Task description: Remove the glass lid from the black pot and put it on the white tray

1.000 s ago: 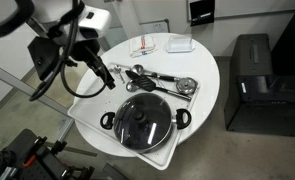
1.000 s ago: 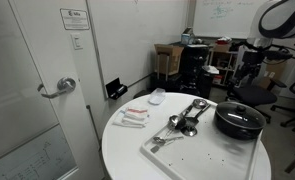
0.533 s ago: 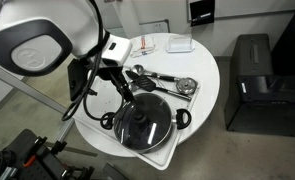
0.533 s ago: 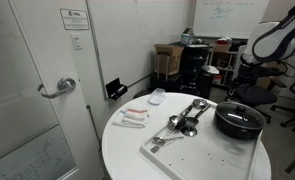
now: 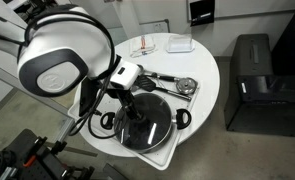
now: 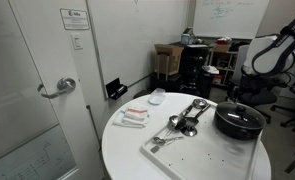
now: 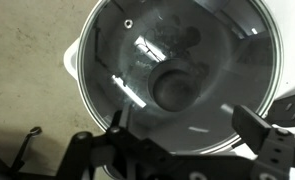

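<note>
The lid's dark centre knob (image 7: 175, 88) is below the gripper's open fingers, and they are spread wide enough to go around it, so the gripper needs to move down around it next.
The glass lid (image 7: 177, 70) sits on the black pot (image 5: 147, 125), its dark centre knob (image 7: 175, 88) showing in the wrist view. The pot (image 6: 237, 121) stands on one end of the white tray (image 6: 182, 150), which also shows under the pot from above (image 5: 107, 95). My gripper (image 7: 187, 132) hangs just above the lid with its jaws open and empty. One finger (image 7: 117, 125) is on one side of the knob and the other (image 7: 265, 132) on the opposite side. In an exterior view the gripper (image 5: 132, 108) is over the pot's centre.
Metal ladles and spoons (image 5: 167, 82) lie on the tray beside the pot (image 6: 187, 115). A small white dish sits at the far edge of the round white table (image 5: 212, 75). A black box (image 5: 252, 80) stands on the floor nearby.
The arm has swung from the table's edge in over the pot and come down, so the gripper is now close above the lid. The pot and lid have not moved.
</note>
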